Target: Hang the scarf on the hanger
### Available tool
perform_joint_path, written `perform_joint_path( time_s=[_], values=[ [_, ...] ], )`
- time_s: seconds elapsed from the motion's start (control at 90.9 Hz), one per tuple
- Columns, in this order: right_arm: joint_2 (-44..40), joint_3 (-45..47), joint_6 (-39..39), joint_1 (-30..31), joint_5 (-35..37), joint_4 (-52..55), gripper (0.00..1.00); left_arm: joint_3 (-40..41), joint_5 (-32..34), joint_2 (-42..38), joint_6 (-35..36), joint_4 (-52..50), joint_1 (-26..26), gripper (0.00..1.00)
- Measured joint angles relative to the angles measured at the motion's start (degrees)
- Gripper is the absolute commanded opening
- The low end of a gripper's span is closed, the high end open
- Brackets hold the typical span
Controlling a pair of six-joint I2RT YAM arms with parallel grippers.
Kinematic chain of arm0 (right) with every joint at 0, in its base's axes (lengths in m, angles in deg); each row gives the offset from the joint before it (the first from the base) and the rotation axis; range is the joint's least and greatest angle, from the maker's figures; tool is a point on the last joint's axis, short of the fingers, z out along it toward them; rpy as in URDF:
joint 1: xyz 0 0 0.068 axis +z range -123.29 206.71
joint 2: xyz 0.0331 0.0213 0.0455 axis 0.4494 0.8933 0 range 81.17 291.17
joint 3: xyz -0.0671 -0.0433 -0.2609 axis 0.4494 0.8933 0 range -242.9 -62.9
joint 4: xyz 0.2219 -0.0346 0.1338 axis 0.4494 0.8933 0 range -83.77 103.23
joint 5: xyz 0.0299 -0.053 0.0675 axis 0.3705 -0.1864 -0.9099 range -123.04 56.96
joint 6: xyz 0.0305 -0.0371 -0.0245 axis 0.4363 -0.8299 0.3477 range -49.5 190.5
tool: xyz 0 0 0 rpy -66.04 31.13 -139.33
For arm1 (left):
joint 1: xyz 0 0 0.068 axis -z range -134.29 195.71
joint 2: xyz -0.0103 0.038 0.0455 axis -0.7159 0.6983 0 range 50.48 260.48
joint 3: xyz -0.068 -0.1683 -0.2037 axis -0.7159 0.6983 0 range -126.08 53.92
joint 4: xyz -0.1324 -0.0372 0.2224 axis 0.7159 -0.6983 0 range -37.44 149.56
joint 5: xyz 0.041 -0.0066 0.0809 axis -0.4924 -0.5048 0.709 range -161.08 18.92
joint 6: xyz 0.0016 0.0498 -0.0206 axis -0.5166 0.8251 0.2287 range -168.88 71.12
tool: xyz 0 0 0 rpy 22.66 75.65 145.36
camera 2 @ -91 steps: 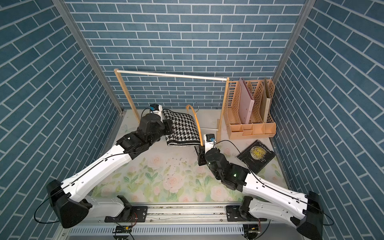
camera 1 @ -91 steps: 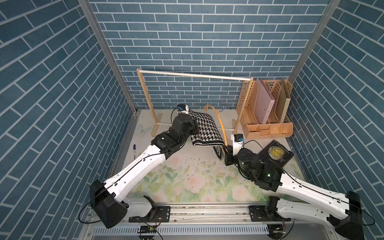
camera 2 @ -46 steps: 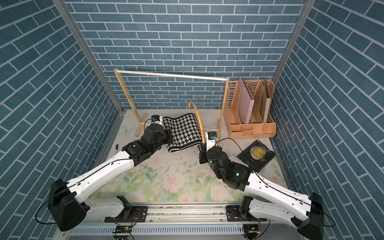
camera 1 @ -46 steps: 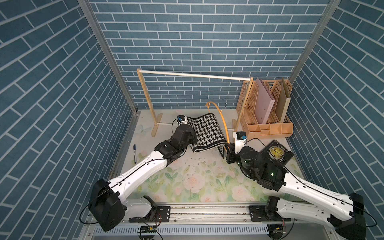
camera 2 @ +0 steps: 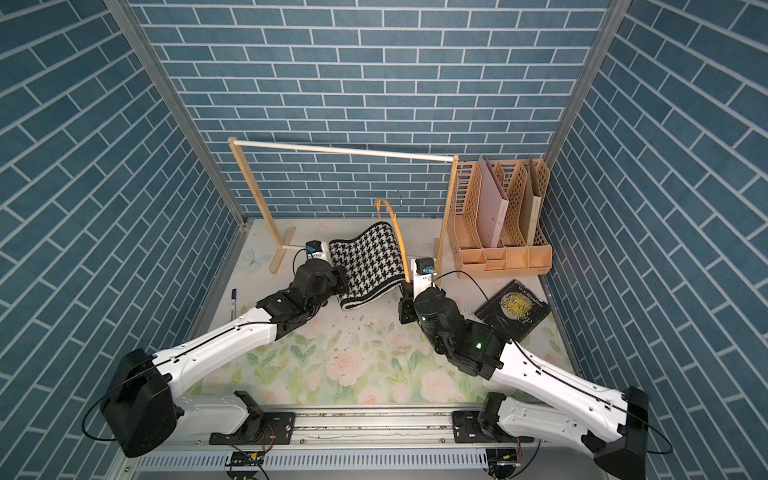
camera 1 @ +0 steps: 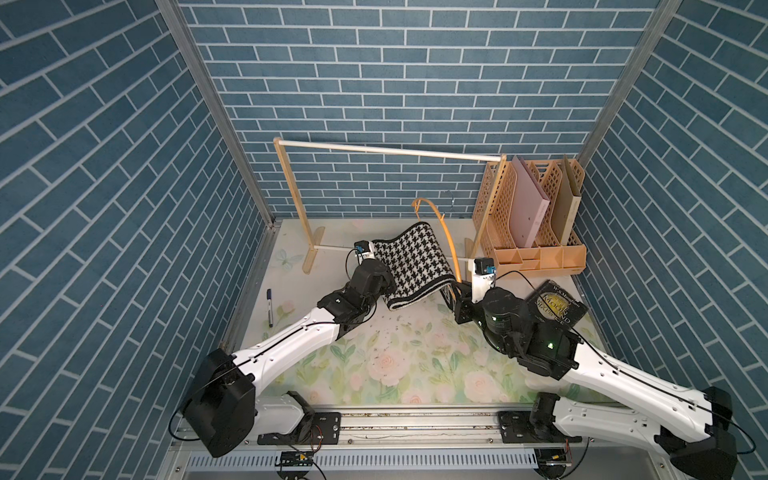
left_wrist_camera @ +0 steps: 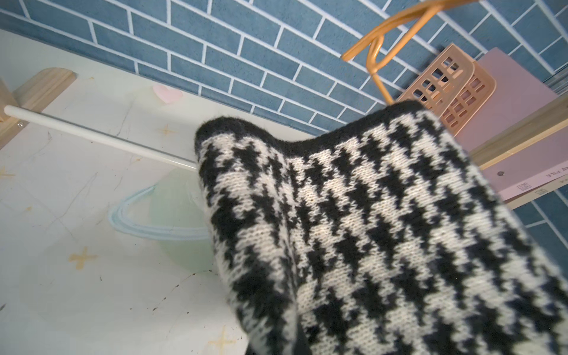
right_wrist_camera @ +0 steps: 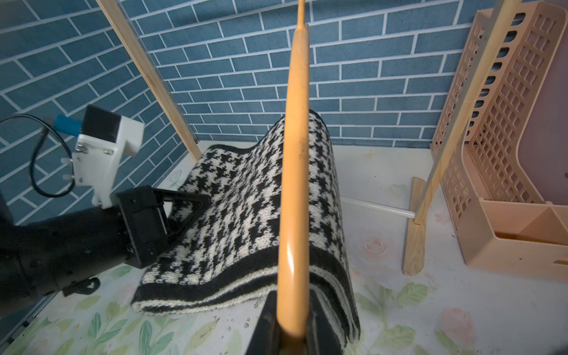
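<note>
The left gripper needs to move gently down and toward the orange-tan hanger (camera 1: 446,237) (left_wrist_camera: 374,54) next and let go of the edge it is holding.
The black-and-white houndstooth scarf (camera 1: 411,266) (camera 2: 365,266) runs across the orange-tan hanger (camera 1: 446,237) (camera 2: 397,232), with cloth on both sides of it. My left gripper (camera 1: 383,282) (camera 2: 338,282) is shut on the scarf's left edge. In the left wrist view the scarf (left_wrist_camera: 384,230) hides those jaws. My right gripper (right_wrist_camera: 292,322) (camera 1: 457,293) is shut on the hanger's (right_wrist_camera: 295,184) lower end and holds it upright. The scarf's (right_wrist_camera: 246,215) striped end hangs above the mat. The hanger's hook (camera 1: 451,197) points at the back wall.
The pale wooden rail rack (camera 1: 390,149) spans the back, its low crossbar (left_wrist_camera: 92,135) just behind the scarf. A peach file organizer (camera 1: 536,220) stands at the back right. A dark book (camera 1: 557,309) lies by my right arm. A pen (camera 1: 269,307) lies at the left.
My left gripper has drawn the scarf toward the front and lower, so more cloth lies left of the hanger. My right gripper with the hanger has risen slightly.
</note>
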Motion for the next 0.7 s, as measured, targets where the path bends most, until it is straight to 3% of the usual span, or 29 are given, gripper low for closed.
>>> perform_joint_path(
  time_s=[0.363, 0.429, 0.66, 0.704],
  values=[
    [3.58, -1.79, -1.84, -0.22, 0.63, 0.15, 0.00, 2.32, -0.87, 5.46, -1.70, 6.91, -0.02, 0.00],
    [4.15, -1.79, -1.88, -0.39, 0.83, 0.15, 0.00, 2.34, -1.16, 5.53, -1.75, 7.52, -0.02, 0.04],
    [5.60, -2.36, -2.25, -1.14, 1.03, -0.07, 0.00, 2.82, -1.66, 5.55, -2.10, 9.79, -0.02, 0.00],
    [5.75, -2.60, -2.27, -1.20, 1.01, -0.11, 0.00, 3.17, -1.66, 5.66, -2.27, 10.36, -0.02, 0.08]
  ],
)
